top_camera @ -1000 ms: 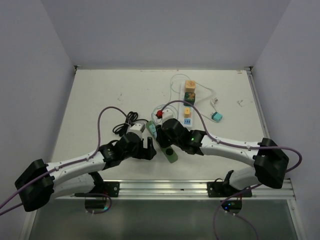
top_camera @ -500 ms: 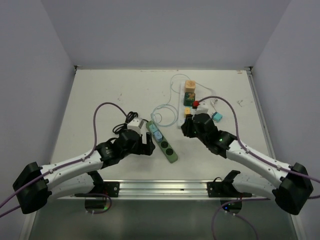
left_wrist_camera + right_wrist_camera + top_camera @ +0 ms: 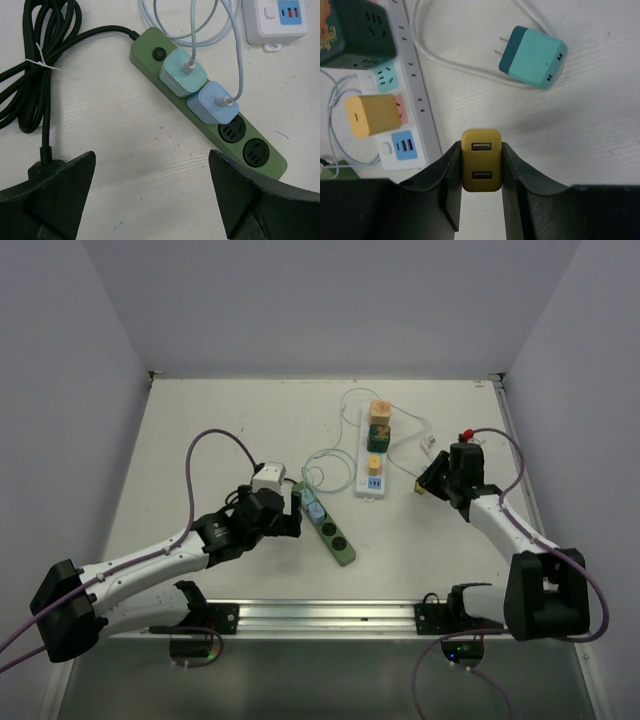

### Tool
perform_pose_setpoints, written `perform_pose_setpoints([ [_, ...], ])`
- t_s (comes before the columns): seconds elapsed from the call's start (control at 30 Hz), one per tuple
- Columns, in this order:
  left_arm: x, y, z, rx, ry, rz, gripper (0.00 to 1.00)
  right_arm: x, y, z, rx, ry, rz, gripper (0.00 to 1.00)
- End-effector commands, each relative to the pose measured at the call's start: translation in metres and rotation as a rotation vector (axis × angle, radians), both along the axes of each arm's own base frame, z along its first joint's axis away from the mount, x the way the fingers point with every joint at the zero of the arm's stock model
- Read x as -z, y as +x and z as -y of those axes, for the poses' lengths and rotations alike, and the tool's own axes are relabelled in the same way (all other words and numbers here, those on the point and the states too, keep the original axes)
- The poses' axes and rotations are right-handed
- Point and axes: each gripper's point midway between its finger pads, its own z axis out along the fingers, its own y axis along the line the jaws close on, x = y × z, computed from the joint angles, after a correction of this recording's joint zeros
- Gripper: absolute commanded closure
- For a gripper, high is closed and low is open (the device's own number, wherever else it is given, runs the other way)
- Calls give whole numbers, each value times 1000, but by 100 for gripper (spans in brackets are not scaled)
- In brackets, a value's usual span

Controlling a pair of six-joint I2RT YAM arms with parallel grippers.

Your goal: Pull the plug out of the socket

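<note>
My right gripper holds the yellow plug. Next, it needs to carry the plug away from my base and down to the table between the white power strip [image 3: 410, 75] and loose teal plug.
My right gripper [image 3: 481, 150] is shut on a yellow two-port USB plug [image 3: 481, 167] and holds it just right of the white power strip [image 3: 410, 75]; it shows at the right in the top view [image 3: 432, 480]. A green power strip [image 3: 210, 100] lies mid-table [image 3: 330, 528] with a teal plug [image 3: 182, 75] and a blue plug [image 3: 216, 102] seated in it, and two sockets free. My left gripper [image 3: 151, 152] is open and empty, just left of the green strip [image 3: 285, 515].
The white strip carries a yellow plug [image 3: 372, 116] and a dark green cube adapter [image 3: 355, 32]. A loose teal plug [image 3: 532, 56] lies on the table beyond my right gripper. A coiled black cable [image 3: 30, 65] lies left of the green strip.
My right gripper has swung from over the green strip to the right, past the white strip. My left gripper has stayed beside the green strip, shifting slightly.
</note>
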Motion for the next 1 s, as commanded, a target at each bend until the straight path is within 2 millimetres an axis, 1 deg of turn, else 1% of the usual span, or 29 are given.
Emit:
perform_pose_setpoints([
  [0.0, -16, 15, -7, -23, 58, 61, 0, -43, 53, -10, -35, 78, 127, 93],
  [0.03, -15, 16, -7, -23, 61, 60, 0, -42, 60, -9, -35, 74, 119, 92],
  [0.07, -14, 17, -8, -24, 65, 59, 0, -36, 73, -8, -30, 72, 99, 92],
  [0.13, -11, 20, -8, -26, 59, 50, 0, -31, 85, -6, -21, 67, 83, 92],
  [0.17, -11, 21, -10, -27, 61, 48, 0, -32, 95, -4, -13, 65, 92, 92],
  [0.2, -9, 23, -12, -36, 61, 43, 0, -19, 100, -2, -3, 58, 67, 92],
  [0.23, -8, 24, -13, -37, 65, 41, 0, -18, 107, -1, 1, 59, 68, 92],
  [0.27, -6, 24, -15, -39, 71, 37, 0, -14, 111, 1, 8, 61, 60, 92],
  [0.3, -5, 24, -16, -43, 75, 36, 0, 0, 113, 1, 8, 62, 25, 90],
  [0.37, -2, 23, -18, -44, 78, 33, 0, 4, 120, 3, 12, 68, 14, 88],
  [0.43, -1, 22, -19, -44, 77, 31, 0, 14, 122, 3, 11, 75, -11, 85],
  [0.47, 0, 22, -19, -44, 79, 29, 0, 14, 124, 4, 12, 77, -10, 83],
  [0.5, 1, 21, -19, -43, 79, 27, 0, 15, 124, 4, 12, 78, -13, 76],
  [0.57, 2, 21, -20, -44, 82, 26, 0, 15, 126, 5, 11, 78, -20, 66],
  [0.6, 2, 21, -19, -41, 81, 25, 0, 16, 126, 6, 13, 76, -26, 55],
  [0.63, 3, 22, -19, -43, 82, 24, 0, 16, 126, 8, 20, 70, -30, 51],
  [0.67, 3, 22, -19, -41, 84, 22, 0, 17, 125, 11, 24, 63, -40, 49],
  [0.73, 3, 22, -19, -42, 84, 23, 0, 14, 125, 16, 30, 49, -36, 45],
  [0.83, 1, 23, -18, -43, 81, 25, 0, 4, 122, 20, 32, 27, -28, 43],
  [0.87, 0, 24, -17, -43, 78, 28, 0, -3, 120, 21, 30, 19, -17, 42],
  [0.97, -3, 25, -16, -41, 74, 34, 0, -13, 115, 25, 37, -10, -13, 40],
])
